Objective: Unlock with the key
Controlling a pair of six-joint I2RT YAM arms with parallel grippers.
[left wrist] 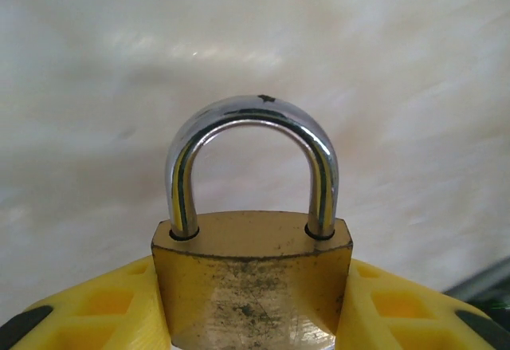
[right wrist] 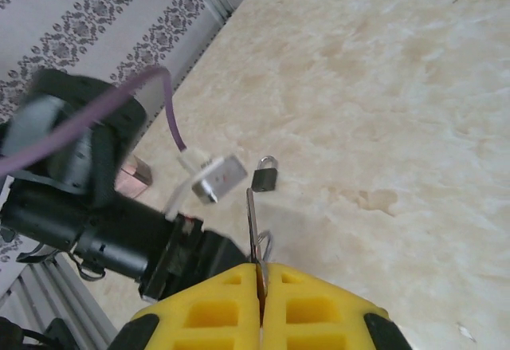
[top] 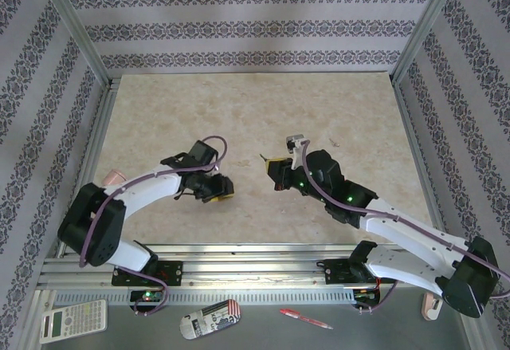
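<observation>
The padlock's body still hangs clear of the marble tabletop, so next my left gripper needs to lower the brass padlock [left wrist: 251, 278] down and slightly back onto that tabletop and let it go.
The brass padlock [left wrist: 251, 278] stands upright between the yellow fingers [left wrist: 96, 310] of my left gripper [left wrist: 251, 322], which is shut on its body. Its silver shackle [left wrist: 253, 123] is closed and points away from the camera. From above, the left gripper [top: 217, 189] hovers left of centre. My right gripper [right wrist: 261, 286] is shut on the thin silvery key [right wrist: 252, 222], whose blade sticks out forward with the held padlock's shackle behind it. In the top view the right gripper [top: 276, 167] and key [top: 264, 159] face the left gripper across a small gap.
A small black blocky thing with a silver loop [right wrist: 265, 176] lies on the marble table [top: 255, 111] beyond the left arm. A pink object [top: 114, 176] sits at the table's left edge. A calculator [top: 73, 320], a pouch [top: 209, 318] and a red pen [top: 305, 318] lie below the rail.
</observation>
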